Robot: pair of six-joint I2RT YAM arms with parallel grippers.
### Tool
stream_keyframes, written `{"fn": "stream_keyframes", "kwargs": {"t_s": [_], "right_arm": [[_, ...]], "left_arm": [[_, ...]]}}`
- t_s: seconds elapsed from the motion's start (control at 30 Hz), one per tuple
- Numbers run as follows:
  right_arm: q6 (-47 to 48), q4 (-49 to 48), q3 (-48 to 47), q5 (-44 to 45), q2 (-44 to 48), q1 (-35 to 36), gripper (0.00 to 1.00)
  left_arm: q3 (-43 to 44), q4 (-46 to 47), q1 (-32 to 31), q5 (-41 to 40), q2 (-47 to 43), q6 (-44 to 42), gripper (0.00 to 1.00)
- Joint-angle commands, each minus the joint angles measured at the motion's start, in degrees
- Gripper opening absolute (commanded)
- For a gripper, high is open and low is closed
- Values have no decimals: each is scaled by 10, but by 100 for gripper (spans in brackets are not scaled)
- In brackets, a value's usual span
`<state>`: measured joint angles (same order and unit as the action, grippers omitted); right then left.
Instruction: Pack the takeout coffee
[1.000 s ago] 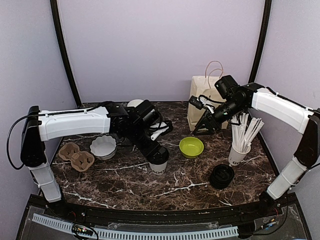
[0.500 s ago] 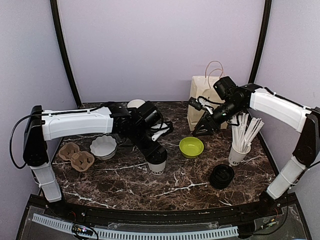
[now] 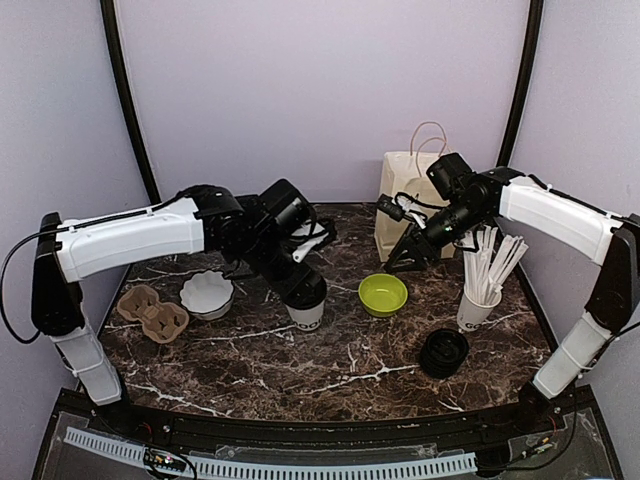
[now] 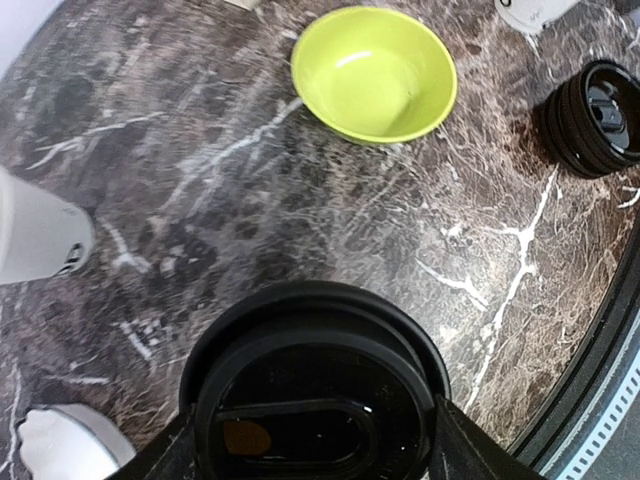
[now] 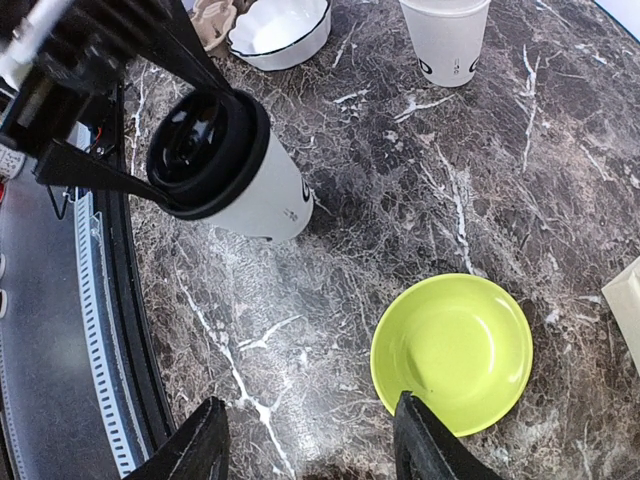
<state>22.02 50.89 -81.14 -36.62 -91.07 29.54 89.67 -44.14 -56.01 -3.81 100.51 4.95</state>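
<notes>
The cup swings outward and left in the top view in my left gripper next. Then it comes down onto marble beyond the fluted bowl, because that patch of marble lies bare.
A white takeout coffee cup [image 3: 306, 316] with dark lettering and a black lid [image 4: 315, 390] is at the table's middle, left of centre. My left gripper [image 3: 299, 287] is shut on it from above, one finger on each side of the lid. In the right wrist view the cup [image 5: 262, 195] leans in that grip, its shadow on the marble beside it. A stack of white printed cups [image 5: 445, 38] with no lids stands farther back. My right gripper [image 5: 312, 440] hangs open and empty over the marble beside the lime-green bowl [image 5: 452, 352].
A cream-white paper bag [image 3: 405, 190] stands at the back right. A white cup of long sticks [image 3: 478, 300] and a stack of black lids [image 3: 444, 352] are at the right. A cardboard cup carrier [image 3: 152, 312] and a white fluted bowl [image 3: 207, 292] lie at the left.
My left gripper has closed on the lidded cup and carried it a little back and to the left. The right arm has barely moved.
</notes>
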Motion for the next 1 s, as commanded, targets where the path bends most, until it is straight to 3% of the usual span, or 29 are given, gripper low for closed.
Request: {"fn": "stream_keyframes", "kwargs": {"t_s": [0.0, 0.23, 0.4, 0.57, 0.8, 0.97], "right_arm": [[-1, -11, -1, -12, -2, -5, 56], [0, -11, 1, -13, 2, -5, 56], [1, -11, 1, -16, 2, -5, 56], [1, -9, 0, -22, 7, -5, 56], [2, -8, 5, -22, 16, -5, 56], [3, -7, 6, -20, 21, -5, 56]], "left_arm": [[22, -68, 39, -57, -79, 14, 71], [9, -111, 128, -89, -148, 16, 71], [-17, -89, 230, -89, -162, 1, 71], [-17, -35, 329, -61, -129, -5, 71], [19, 9, 406, -45, -30, -23, 70], [38, 16, 423, -52, 32, -31, 70]]}}
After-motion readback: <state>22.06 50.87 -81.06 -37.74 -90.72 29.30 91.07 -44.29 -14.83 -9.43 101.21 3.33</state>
